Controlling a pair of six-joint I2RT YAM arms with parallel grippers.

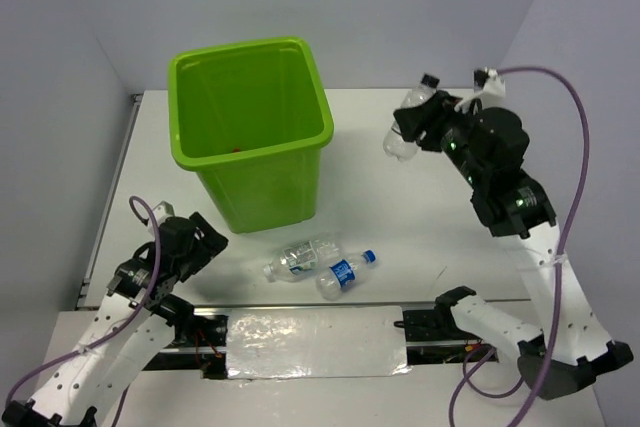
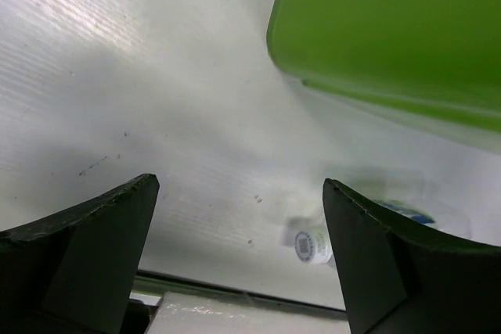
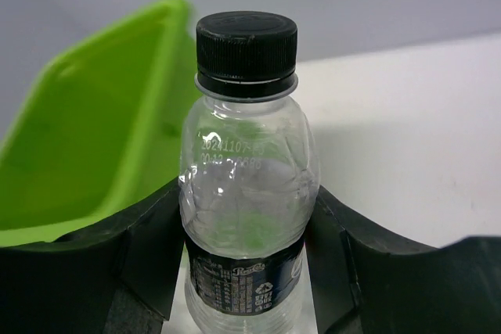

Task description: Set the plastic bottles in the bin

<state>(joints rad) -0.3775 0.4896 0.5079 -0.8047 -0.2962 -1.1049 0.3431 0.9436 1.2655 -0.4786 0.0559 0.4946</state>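
My right gripper rises next and moves to the left in the top view, over the bin's opening [image 1: 252,102] [image 3: 82,138], since the bottle hangs outside the bin's rim.
The lime-green bin [image 1: 250,137] stands upright at the back left of the table. My right gripper [image 1: 418,127] is shut on a clear bottle [image 1: 405,125] with a black cap, held in the air to the right of the bin's rim. In the right wrist view the bottle [image 3: 246,185] sits between the fingers [image 3: 133,256], with the bin [image 3: 86,138] behind on the left. Two bottles lie in front of the bin: one white-capped [image 1: 300,257], one blue-capped [image 1: 345,272]. My left gripper [image 1: 195,242] is open and empty, low, left of them. The left wrist view shows the white cap [image 2: 309,246] and the bin wall [image 2: 391,29].
A shiny silver plate [image 1: 315,342] lies along the near edge between the arm bases. A small red speck [image 1: 237,148] shows inside the bin. Grey walls close in the table at the back and both sides.
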